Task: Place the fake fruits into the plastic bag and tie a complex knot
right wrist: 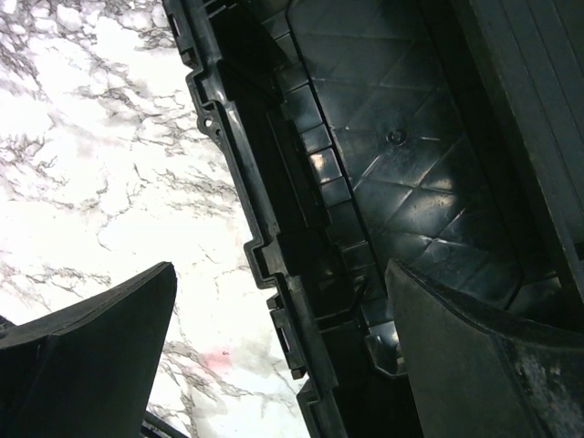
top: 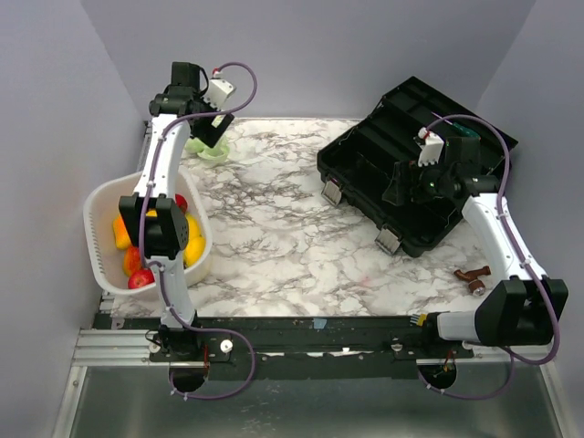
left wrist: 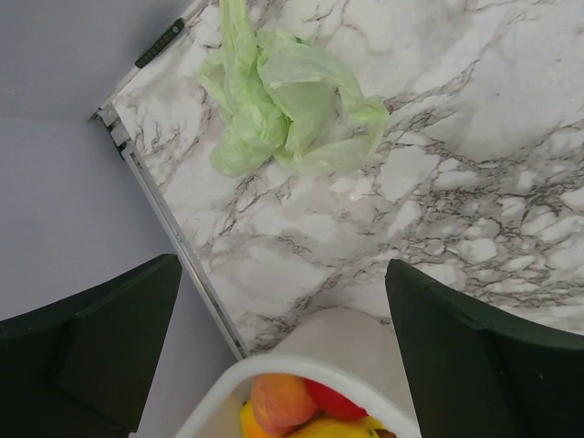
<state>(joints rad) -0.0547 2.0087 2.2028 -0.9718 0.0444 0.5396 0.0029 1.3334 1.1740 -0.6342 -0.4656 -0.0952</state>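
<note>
Next, my left gripper lowers and reaches outward past the basket's rim to the plastic bag's loose fold, which spreads free of the bag's crumpled heap.
The fake fruits [top: 123,239], yellow, orange and red, lie in a white basket [top: 96,228] at the table's left edge. In the left wrist view a few fruits [left wrist: 283,401] show just under the basket rim [left wrist: 301,370]. The plastic bag [top: 214,151], pale green and crumpled, lies flat on the marble at the back left, also seen as the bag [left wrist: 283,109] from the wrist. My left gripper [left wrist: 283,265] hangs open above the basket's far rim, short of the bag, holding nothing. My right gripper [right wrist: 281,266] is open and empty over a black case's edge. No knot is in view.
An open black tool case [top: 411,164] fills the back right; its ribbed inside [right wrist: 383,164] lies under my right gripper [top: 406,187]. A small brown object [top: 473,276] lies near the right edge. Grey walls close in the table on three sides.
</note>
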